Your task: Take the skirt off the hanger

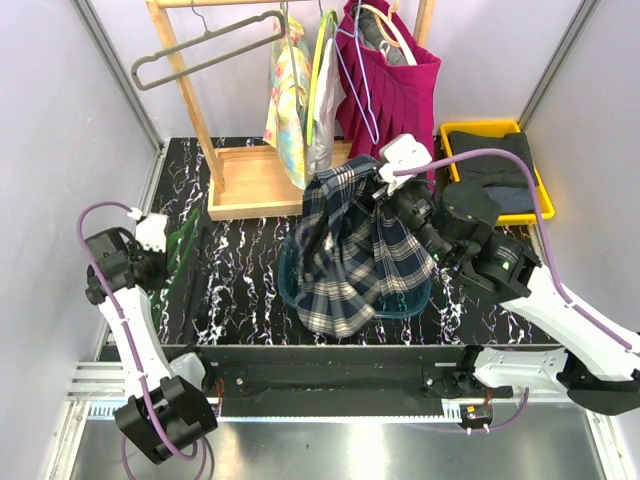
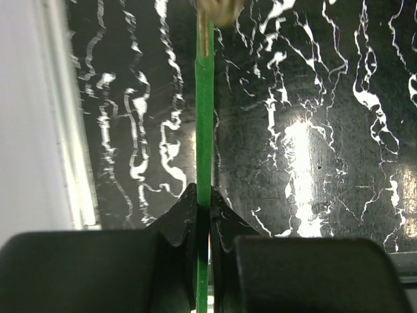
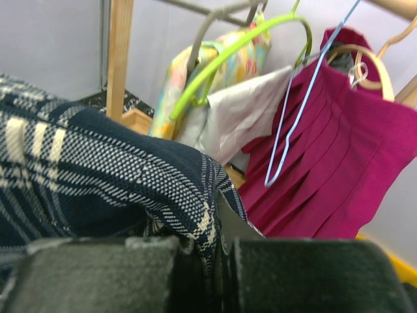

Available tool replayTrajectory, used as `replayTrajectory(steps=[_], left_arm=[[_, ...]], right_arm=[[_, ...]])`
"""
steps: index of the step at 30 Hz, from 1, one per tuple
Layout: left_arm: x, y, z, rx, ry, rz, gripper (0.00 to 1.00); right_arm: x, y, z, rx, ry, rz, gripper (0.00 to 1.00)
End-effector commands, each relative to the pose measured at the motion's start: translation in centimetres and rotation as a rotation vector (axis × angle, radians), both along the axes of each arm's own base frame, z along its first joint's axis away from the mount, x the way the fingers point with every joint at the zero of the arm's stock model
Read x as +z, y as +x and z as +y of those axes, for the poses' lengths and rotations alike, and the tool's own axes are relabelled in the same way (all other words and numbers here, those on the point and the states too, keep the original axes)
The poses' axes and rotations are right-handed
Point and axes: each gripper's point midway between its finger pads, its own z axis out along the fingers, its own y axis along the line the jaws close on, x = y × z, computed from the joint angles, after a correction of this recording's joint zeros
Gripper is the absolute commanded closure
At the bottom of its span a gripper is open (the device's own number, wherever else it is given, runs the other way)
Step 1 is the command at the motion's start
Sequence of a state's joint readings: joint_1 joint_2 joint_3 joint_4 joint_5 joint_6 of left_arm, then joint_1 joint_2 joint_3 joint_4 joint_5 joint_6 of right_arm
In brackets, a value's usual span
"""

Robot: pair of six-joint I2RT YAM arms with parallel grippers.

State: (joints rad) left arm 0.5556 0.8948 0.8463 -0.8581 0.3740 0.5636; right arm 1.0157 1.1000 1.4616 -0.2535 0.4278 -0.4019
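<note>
My left gripper brings the thin green hanger [image 1: 186, 250] down onto the black marble table next and releases it, since the skirt already hangs apart from it.
A navy plaid skirt [image 1: 350, 245] hangs from my right gripper [image 1: 385, 185], which is shut on its top edge [image 3: 208, 222] above the middle of the table. Its hem drapes onto a teal basin [image 1: 415, 298]. My left gripper [image 1: 165, 262] is at the table's left side, shut on a thin green hanger [image 2: 204, 124] that stands edge-on between the jaws. In the top view the green hanger [image 1: 186, 250] leans low over the black marble table, apart from the skirt.
A wooden rack [image 1: 245, 180] at the back holds a grey hanger [image 1: 205, 45], a floral garment [image 1: 288, 100], a lime hanger [image 3: 234, 55], a blue wire hanger [image 3: 287, 130] and a magenta pleated skirt [image 1: 395, 85]. A yellow tray [image 1: 495, 165] with dark clothes sits back right.
</note>
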Motion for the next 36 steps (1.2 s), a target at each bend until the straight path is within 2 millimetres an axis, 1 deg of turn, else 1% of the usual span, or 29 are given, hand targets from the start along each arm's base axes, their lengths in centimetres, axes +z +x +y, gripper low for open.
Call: replayTrajectory(steps=[1, 2, 3, 7, 9, 10, 11, 12, 13, 14, 15, 16, 17, 18, 19, 20, 21, 22, 23, 24, 25, 26, 27, 28, 30, 31, 33, 34, 36], left_arm=[[-1.1, 1.8, 0.2, -0.026, -0.015, -0.039, 1.0], [-1.1, 2.2, 0.3, -0.016, -0.025, -0.041, 1.0], [-1.4, 2.6, 0.5, -0.011, -0.038, -0.025, 1.0], [-1.2, 4.4, 1.3, 0.024, -0.065, -0.031, 1.0], [-1.3, 5.2, 1.7, 0.043, -0.073, -0.036, 1.0], [-1.2, 5.8, 1.8, 0.046, -0.069, -0.049, 1.0], [-1.7, 6.0, 1.8, 0.057, -0.085, -0.041, 0.98], [-1.9, 6.2, 1.9, 0.067, -0.09, -0.039, 0.93], [-2.1, 6.5, 1.9, 0.077, -0.101, -0.045, 0.78], [-2.7, 6.6, 2.0, 0.08, -0.113, -0.031, 0.67], [-2.9, 6.7, 1.9, 0.085, -0.121, -0.028, 0.55], [-2.9, 7.0, 2.1, 0.095, -0.125, -0.037, 0.36], [-3.2, 7.1, 2.2, 0.105, -0.126, -0.034, 0.27], [-3.1, 7.2, 2.3, 0.108, -0.126, -0.042, 0.2], [-2.7, 7.4, 2.4, 0.11, -0.119, -0.058, 0.07], [-2.5, 7.5, 2.4, 0.107, -0.114, -0.066, 0.02], [-2.2, 7.6, 2.4, 0.105, -0.11, -0.075, 0.01], [-1.5, 7.7, 2.5, 0.103, -0.103, -0.093, 0.01], [-0.9, 7.8, 2.4, 0.096, -0.104, -0.105, 0.01], [-0.3, 8.0, 2.3, 0.09, -0.103, -0.119, 0.01], [1.0, 8.0, 2.1, 0.085, -0.103, -0.141, 0.01], [1.8, 8.0, 1.8, 0.075, -0.113, -0.157, 0.01], [2.4, 8.0, 1.5, 0.069, -0.119, -0.168, 0.01], [4.1, 8.1, 1.5, 0.068, -0.109, -0.208, 0.01], [5.6, 7.9, 0.9, 0.049, -0.117, -0.237, 0.01], [7.5, 8.0, 0.7, 0.044, -0.108, -0.277, 0.01], [9.0, 7.7, 0.2, 0.03, -0.113, -0.296, 0.01], [10.4, 7.7, 0.2, 0.024, -0.1, -0.324, 0.01], [11.0, 7.6, 0.2, 0.016, -0.082, -0.326, 0.01]], right_arm=[[3.0, 0.5, -1.7, -0.038, 0.142, -0.047, 1.0], [2.9, 1.2, -2.2, -0.06, 0.14, -0.045, 1.0], [3.0, 1.4, -2.5, -0.071, 0.144, -0.046, 1.0], [3.4, 2.5, -3.4, -0.106, 0.16, -0.046, 1.0], [2.9, 3.1, -3.7, -0.12, 0.15, -0.038, 1.0], [2.5, 3.3, -3.4, -0.118, 0.141, -0.032, 1.0], [1.7, 3.6, -3.2, -0.122, 0.124, -0.021, 1.0], [0.5, 3.9, -2.8, -0.119, 0.102, -0.005, 1.0], [-0.3, 4.2, -2.5, -0.119, 0.09, 0.01, 1.0], [-2.2, 4.5, -2.1, -0.117, 0.061, 0.037, 1.0], [-3.1, 4.5, -1.7, -0.109, 0.058, 0.057, 1.0], [-4.2, 4.7, -1.3, -0.102, 0.044, 0.075, 1.0], [-6.3, 4.8, -1.0, -0.097, 0.013, 0.107, 1.0], [-7.3, 4.8, -0.8, -0.094, 0.016, 0.13, 1.0], [-8.1, 4.7, -0.8, -0.09, 0.013, 0.147, 1.0], [-9.9, 4.6, -0.6, -0.087, 0.006, 0.185, 1.0], [-10.7, 4.3, -0.4, -0.07, 0.006, 0.202, 1.0], [-11.2, 4.0, -0.5, -0.064, 0.013, 0.214, 1.0], [-12.7, 3.9, -0.3, -0.06, 0.018, 0.251, 1.0], [-13.4, 3.7, -0.2, -0.053, 0.017, 0.267, 1.0], [-14.0, 3.5, 0.0, -0.04, 0.017, 0.281, 1.0], [-15.1, 3.3, 0.2, -0.034, 0.027, 0.314, 1.0], [-15.7, 3.1, 0.7, -0.011, 0.028, 0.335, 1.0], [-16.6, 2.9, 1.2, 0.007, 0.024, 0.361, 1.0], [-18.3, 2.4, 2.4, 0.058, 0.035, 0.43, 1.0], [-19.9, 2.3, 3.1, 0.075, 0.018, 0.471, 1.0], [-21.5, 1.6, 4.5, 0.128, 0.025, 0.544, 1.0], [-23.0, 1.6, 5.0, 0.134, 0.009, 0.583, 1.0], [-25.3, 1.3, 5.8, 0.152, -0.009, 0.65, 1.0]])
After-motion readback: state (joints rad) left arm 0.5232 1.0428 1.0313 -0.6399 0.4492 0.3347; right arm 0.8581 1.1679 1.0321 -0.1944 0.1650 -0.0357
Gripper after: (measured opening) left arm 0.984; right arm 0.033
